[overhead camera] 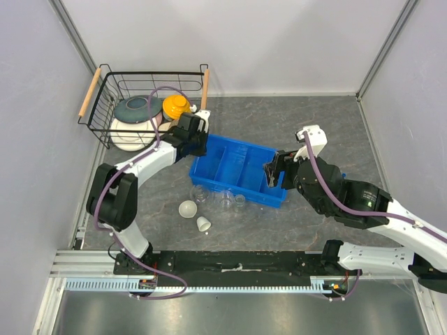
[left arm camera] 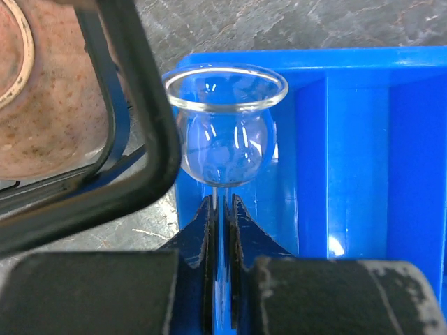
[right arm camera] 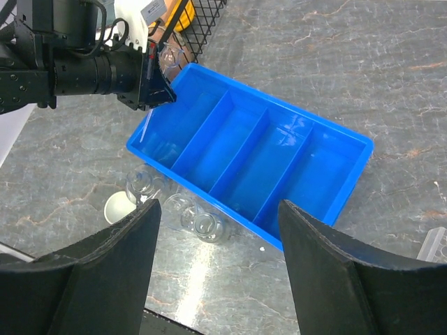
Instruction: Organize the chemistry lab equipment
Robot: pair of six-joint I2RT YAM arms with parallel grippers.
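My left gripper is close to the basket wire, which passes right beside the held vessel (left arm camera: pixel 225 132), so it needs to move away from the wire and down into the empty end section of the tray.
My left gripper (left arm camera: pixel 221 199) is shut on the thin stem of a clear round-bellied glass vessel (left arm camera: pixel 225 132) with a flared rim. It holds this vessel over the far left corner of the blue divided tray (left arm camera: pixel 349 139). The top view places that gripper (overhead camera: pixel 199 139) between the wire basket and the tray (overhead camera: pixel 241 155). My right gripper (right arm camera: pixel 218 204) stands open, nothing between its fingers, above the tray's right end (right arm camera: pixel 241 216). Three clear glass pieces (overhead camera: pixel 225 201) and two white cups (overhead camera: pixel 187 208) lie on the table in front of the tray.
A black wire basket (overhead camera: pixel 105 115) with wooden handles holds coloured bowls and plates at the back left, close to my left gripper. Its wire (left arm camera: pixel 150 132) passes just left of the held vessel. A clear flat piece (right arm camera: pixel 434 244) shows at the right edge of the right wrist view.
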